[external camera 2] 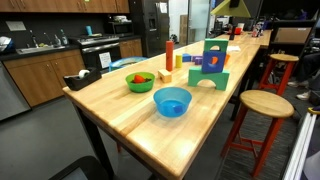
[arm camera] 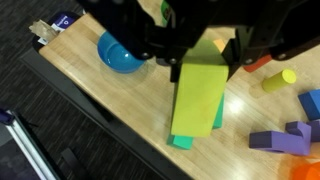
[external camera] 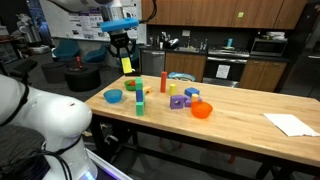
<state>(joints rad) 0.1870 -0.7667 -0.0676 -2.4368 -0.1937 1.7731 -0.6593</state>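
Note:
My gripper shifts toward the stack and lowers the yellow-green block onto the top green block next, since it still hangs higher and off to one side.
My gripper hangs above the wooden table, shut on a yellow-green triangular block that hangs down from the jaws. In the wrist view the gripper clamps the top of the block. A green block lies on the table right under it. A blue bowl sits beside it. In an exterior view the gripper with the block shows at the top edge, over the stack of blocks.
On the table are a blue bowl, a red cylinder, green blocks, purple blocks, an orange bowl and white paper. A green arch and a stool show too.

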